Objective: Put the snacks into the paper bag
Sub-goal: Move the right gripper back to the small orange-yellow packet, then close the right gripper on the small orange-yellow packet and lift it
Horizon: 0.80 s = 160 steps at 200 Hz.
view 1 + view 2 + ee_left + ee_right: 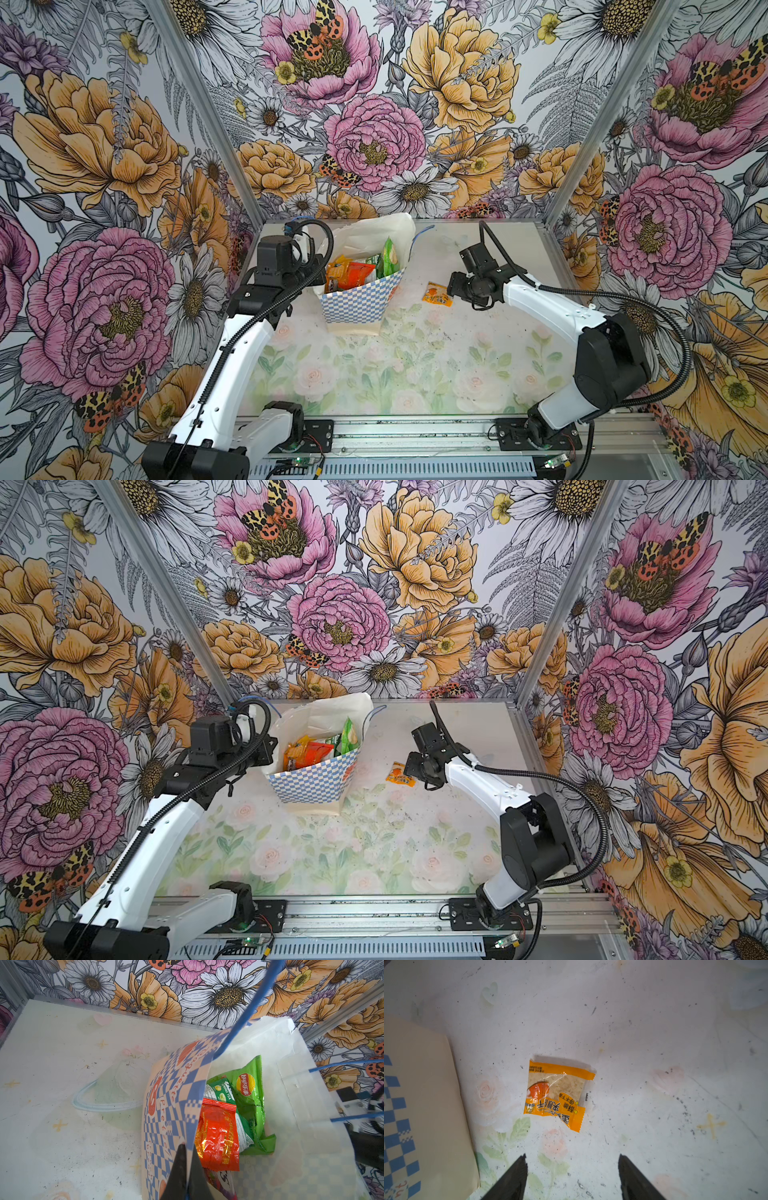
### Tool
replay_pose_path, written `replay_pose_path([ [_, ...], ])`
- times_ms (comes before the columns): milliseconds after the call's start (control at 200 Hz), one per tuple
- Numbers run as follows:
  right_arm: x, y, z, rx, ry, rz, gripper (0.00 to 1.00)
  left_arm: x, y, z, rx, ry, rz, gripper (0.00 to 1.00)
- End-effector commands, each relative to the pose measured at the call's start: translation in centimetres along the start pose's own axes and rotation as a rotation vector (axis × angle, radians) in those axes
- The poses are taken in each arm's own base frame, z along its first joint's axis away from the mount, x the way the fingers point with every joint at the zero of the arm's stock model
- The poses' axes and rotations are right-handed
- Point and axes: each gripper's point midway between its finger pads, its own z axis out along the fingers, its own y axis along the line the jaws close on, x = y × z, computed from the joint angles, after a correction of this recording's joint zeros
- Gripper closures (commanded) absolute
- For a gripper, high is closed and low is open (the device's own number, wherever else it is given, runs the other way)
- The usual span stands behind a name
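Observation:
My open right gripper lowers onto the orange sachet's near corner (448,303) (575,1119), facing away from the bag, next, since the sachet lies flat on the tabletop below the fingertips.
The paper bag (357,303) (311,785) stands open at the back left of the table, its checkered wall (166,1105) facing front. Inside lie snacks: a green chips bag (249,1088) (390,253), a red-orange packet (218,1136) (353,272), a green-white pack (221,1091) and a purple pack (220,1183). My left gripper (188,1145) is shut on the bag's left rim. One small orange sachet (437,294) (400,774) (556,1093) lies flat on the table right of the bag. My right gripper (572,1156) (451,286) hangs open just beside it, with nothing between its fingers.
Blue cord handles (245,1012) stick up from the bag's mouth. Floral walls with aluminium posts (582,166) close in the table on three sides. A metal rail (415,432) carrying both arm bases runs along the front. The bag's cream side (425,1095) stands close to the right gripper.

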Motion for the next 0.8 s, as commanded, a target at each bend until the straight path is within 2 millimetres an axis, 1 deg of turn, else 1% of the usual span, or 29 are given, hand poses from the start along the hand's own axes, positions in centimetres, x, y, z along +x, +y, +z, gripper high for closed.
replay_pose_path([
  [0,-1.2,1.1,2.0,-0.041,-0.029,0.082,0.29,-2.5,-1.0,-1.1,0.030,-0.101,0.023,1.00],
  [50,-1.0,0.8,3.2,-0.021,-0.006,0.099,0.29,-2.5,-1.0,-1.1,0.029,-0.102,0.022,1.00],
  [180,-0.6,1.2,5.7,-0.018,0.046,0.108,0.31,-2.5,-1.1,-1.2,0.031,-0.104,0.023,1.00],
  [280,-0.4,1.0,7.0,0.002,0.062,0.111,0.33,-2.5,-1.1,-1.1,0.033,-0.102,0.023,1.00],
  [385,-0.2,0.6,8.1,0.021,0.074,0.111,0.38,-2.5,-1.1,-1.1,0.033,-0.103,0.023,1.00],
  [455,0.0,0.5,8.7,0.025,0.081,0.107,0.47,-2.4,-1.1,-1.1,0.033,-0.100,0.023,1.00],
  [585,0.2,0.2,9.1,0.036,0.080,0.103,0.68,-2.4,-1.1,-1.1,0.034,-0.100,0.023,1.00],
  [676,0.1,0.2,8.8,0.030,0.067,0.099,0.83,-2.5,-1.2,-1.1,0.035,-0.102,0.023,1.00],
  [741,-0.1,0.2,8.3,0.025,0.050,0.095,0.90,-2.5,-1.1,-1.1,0.033,-0.102,0.023,1.00],
  [796,-0.4,0.1,7.5,0.022,0.030,0.091,0.94,-2.5,-1.2,-1.1,0.036,-0.100,0.023,1.00],
])
